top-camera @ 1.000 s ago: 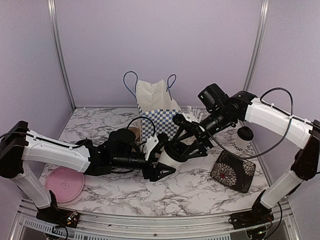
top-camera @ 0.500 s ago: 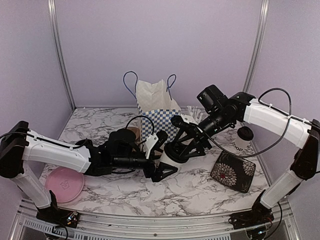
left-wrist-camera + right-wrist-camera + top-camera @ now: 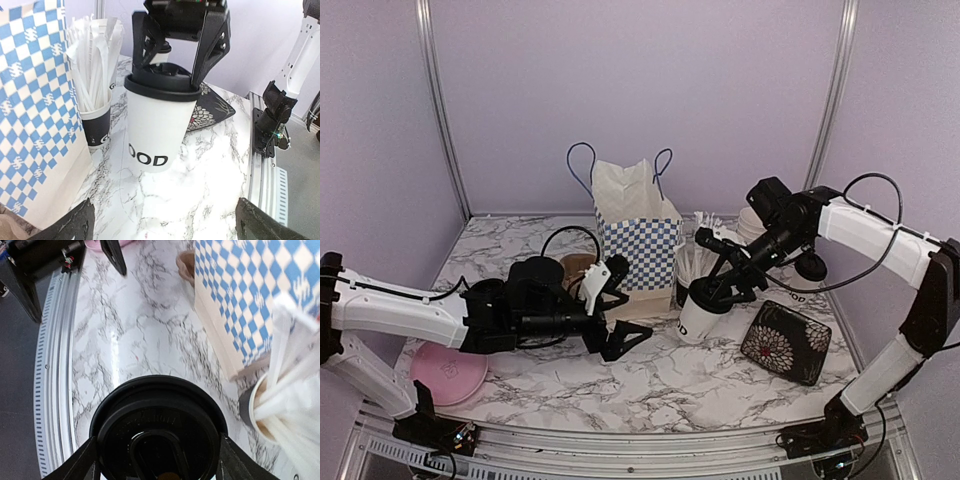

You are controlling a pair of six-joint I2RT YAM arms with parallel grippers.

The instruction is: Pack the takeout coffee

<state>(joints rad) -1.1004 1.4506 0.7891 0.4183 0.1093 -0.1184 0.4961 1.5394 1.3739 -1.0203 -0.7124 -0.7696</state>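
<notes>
I need to carry the cup to the clear marble (image 3: 738, 322) beside the pouch, then lower it and release it. That marble is below my right gripper and to its right in the top view.
A white coffee cup (image 3: 693, 320) with black lettering and a black lid stands slightly tilted on or just above the marble, right of the checkered bag. My right gripper (image 3: 716, 290) is shut on its lid from above; the lid (image 3: 159, 427) fills the right wrist view between my fingers (image 3: 82, 462). My left gripper (image 3: 612, 312) is open and empty, a short way left of the cup, which faces it in the left wrist view (image 3: 161, 125). A second cup (image 3: 809, 268) stands behind the right arm. The brown pulp carrier (image 3: 577, 268) lies behind the left wrist.
A blue-checkered paper bag (image 3: 638, 238) stands open at the back centre. A black cup of white straws (image 3: 692, 262) is just behind the held cup. A black patterned pouch (image 3: 785, 343) lies at the right. A pink plate (image 3: 448, 368) lies at the front left.
My right gripper has carried the cup to the right. My left gripper, which was around the cup, has drawn back to the left, open and empty.
</notes>
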